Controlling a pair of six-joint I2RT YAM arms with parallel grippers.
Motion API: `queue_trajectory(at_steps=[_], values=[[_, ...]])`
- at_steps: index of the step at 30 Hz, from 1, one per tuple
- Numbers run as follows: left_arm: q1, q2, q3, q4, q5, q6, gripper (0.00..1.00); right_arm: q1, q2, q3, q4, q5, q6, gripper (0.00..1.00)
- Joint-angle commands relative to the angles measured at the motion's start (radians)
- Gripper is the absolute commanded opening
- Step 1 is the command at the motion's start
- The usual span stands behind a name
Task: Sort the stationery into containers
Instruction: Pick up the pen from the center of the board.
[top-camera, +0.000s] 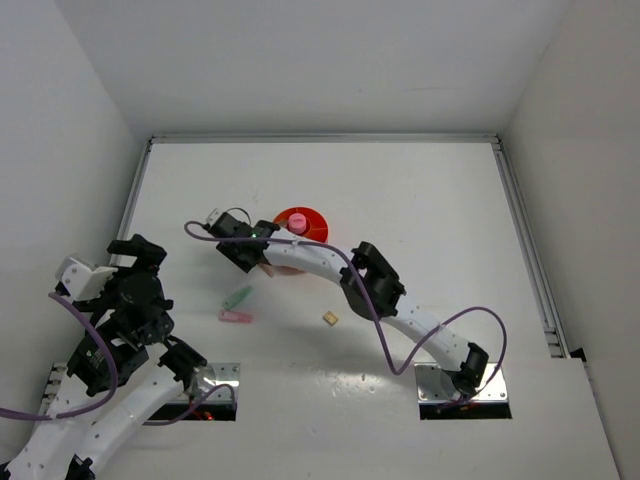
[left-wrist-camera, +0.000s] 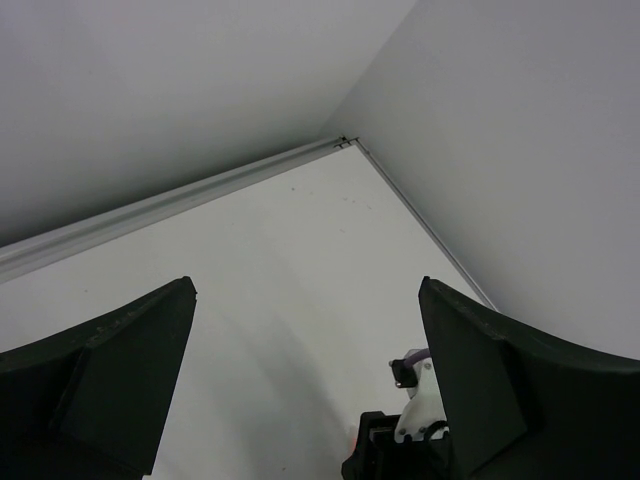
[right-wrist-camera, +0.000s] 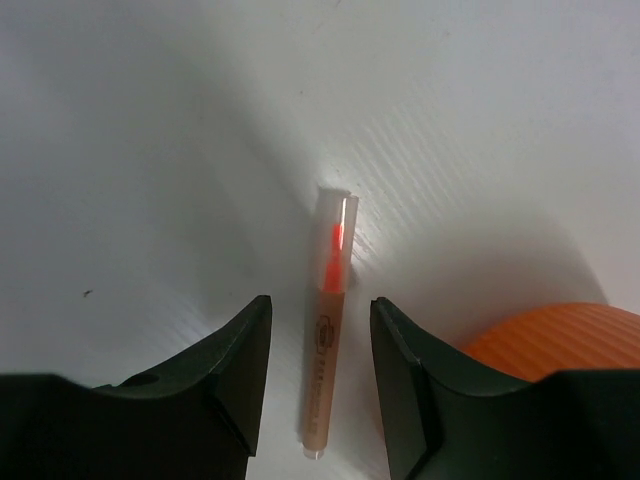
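I will next lower the open fingers of my right gripper around the clear cap's inner end (right-wrist-camera: 332, 287) and close them, because the tan stick (right-wrist-camera: 327, 345) is below, lined up between them.
The orange tub (top-camera: 312, 222) stands mid-table with a pink-magenta capsule (top-camera: 297, 222) in it; its rim shows in the right wrist view (right-wrist-camera: 565, 340). My right gripper (top-camera: 258, 258) is open just left of the tub, low over a tan stick (right-wrist-camera: 327, 345) with a clear cap and an orange tip. The stick lies on the table between the fingers (right-wrist-camera: 225, 370), untouched. A mint stick (top-camera: 238, 296), a pink stick (top-camera: 236, 316) and a tiny beige block (top-camera: 329, 318) lie on the table. My left gripper (top-camera: 137, 256) is open and empty at the left, raised above the table.
White walls enclose the table on three sides, with a metal rail (top-camera: 525, 240) along the right edge. The left wrist view looks over bare table to the far corner (left-wrist-camera: 345, 140) and catches the right arm's wrist (left-wrist-camera: 415, 430).
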Motion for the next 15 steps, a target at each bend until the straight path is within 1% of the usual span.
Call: queue_trajectory(at_steps=[1, 9, 15], values=[[0.009, 0.008, 0.000, 0.025, -0.004, 0.014, 1.00, -0.001, 0.023, -0.002, 0.024, -0.016, 0.000, 0.45], [0.009, -0.001, 0.000, 0.025, -0.004, 0.014, 1.00, -0.020, 0.033, -0.002, 0.033, -0.028, 0.000, 0.45], [0.009, -0.001, 0.000, 0.025, -0.004, 0.014, 1.00, -0.040, 0.042, -0.020, 0.006, -0.120, 0.023, 0.45]])
